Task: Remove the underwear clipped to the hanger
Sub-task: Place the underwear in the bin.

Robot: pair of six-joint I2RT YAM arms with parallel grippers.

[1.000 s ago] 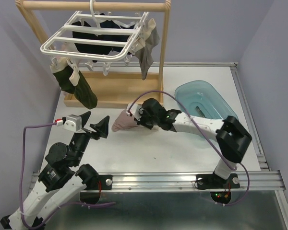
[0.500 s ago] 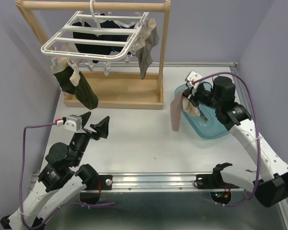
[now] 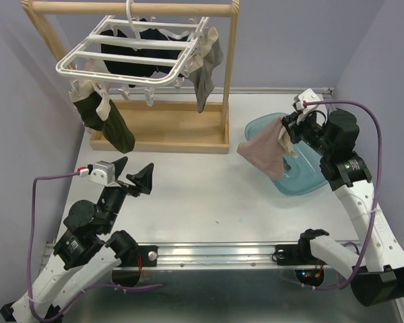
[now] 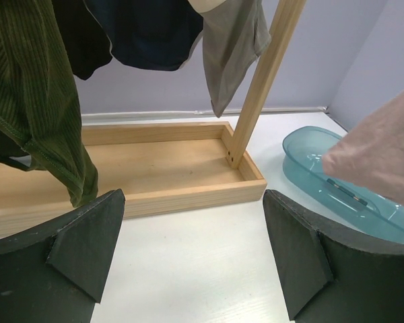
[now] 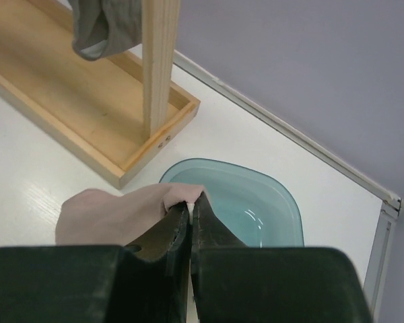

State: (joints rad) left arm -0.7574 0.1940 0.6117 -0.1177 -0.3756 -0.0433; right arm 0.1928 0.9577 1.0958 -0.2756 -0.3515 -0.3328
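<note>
The robot's right gripper will next lower toward the inside of the teal tub (image 3: 299, 165) and release the pink-mauve piece (image 3: 262, 151) there, since the cloth still hangs partly past the tub's rim.
The white hanger (image 3: 131, 55) hangs by its hook from the wooden rail at the back left. Underwear is clipped to it: a dark olive piece (image 3: 111, 121) and a cream one at its left corner, a grey piece (image 3: 205, 70) at the right, black and navy ones (image 4: 145, 33) behind. My right gripper (image 3: 283, 131) is shut on a pink-mauve piece (image 3: 262, 151), holding it in the air over the left rim of the teal tub (image 3: 299, 165). In the right wrist view the cloth (image 5: 114, 215) drapes left of the shut fingers. My left gripper (image 3: 133, 176) stands open and empty near the table's front left.
The wooden rail stand has a tray-like base (image 3: 161, 128) and an upright post (image 3: 229, 67) between hanger and tub. A raised metal edge (image 3: 347, 155) borders the table on the right. Purple walls close in at the left and back.
My right arm swung the pink-mauve piece from the table's middle to the right, and now holds it over the tub's left rim. The left arm has not moved.
</note>
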